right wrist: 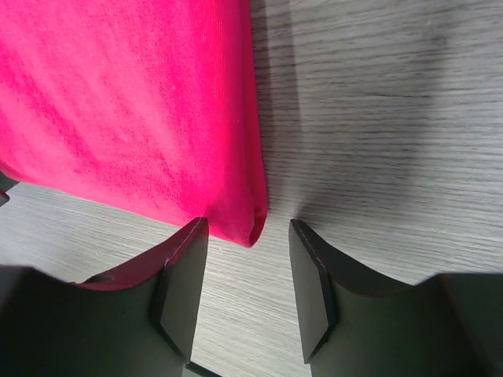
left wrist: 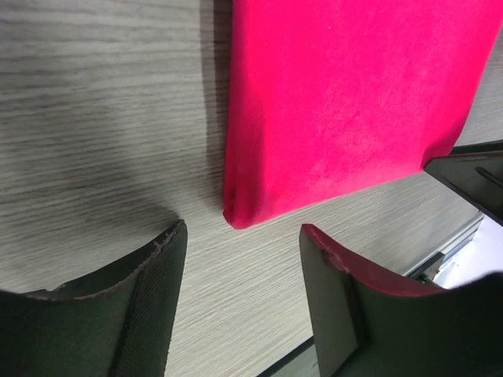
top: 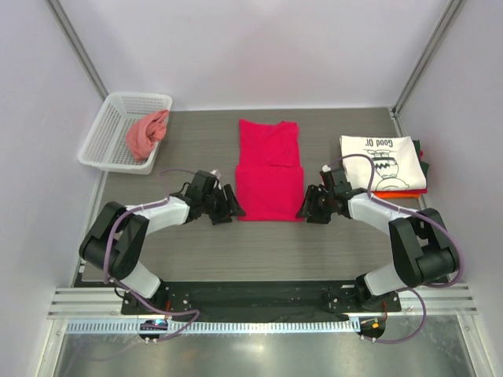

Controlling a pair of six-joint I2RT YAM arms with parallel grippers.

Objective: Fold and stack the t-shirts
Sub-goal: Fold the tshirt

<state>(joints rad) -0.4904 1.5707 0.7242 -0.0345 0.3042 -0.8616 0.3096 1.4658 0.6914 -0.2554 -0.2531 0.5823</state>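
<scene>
The red t-shirt's near corner (top: pixel 301 220) (right wrist: pixel 249 232) is already between the open fingers of my right gripper, so next I should ease that gripper the short way onto it and close there.
A crimson-red t-shirt (top: pixel 269 169) lies folded into a long rectangle at the table's middle. My left gripper (top: pixel 231 206) rests at its near left corner, my right gripper (top: pixel 303 209) at its near right corner. In the left wrist view the left gripper (left wrist: pixel 240 263) is open, with the red t-shirt's (left wrist: pixel 346 102) corner just beyond the tips on bare table. In the right wrist view the right gripper (right wrist: pixel 245 271) is open. The red t-shirt's (right wrist: pixel 126 102) corner lies loose at the mouth of its jaws. A white printed t-shirt (top: pixel 380 159) tops a folded stack at the right.
A white basket (top: pixel 106 129) at the back left holds a crumpled pinkish-orange t-shirt (top: pixel 147 133). Orange (top: pixel 397 193) and dark cloth edges show under the white t-shirt. Grey walls close in the wood-grain table (top: pixel 267 251) on three sides.
</scene>
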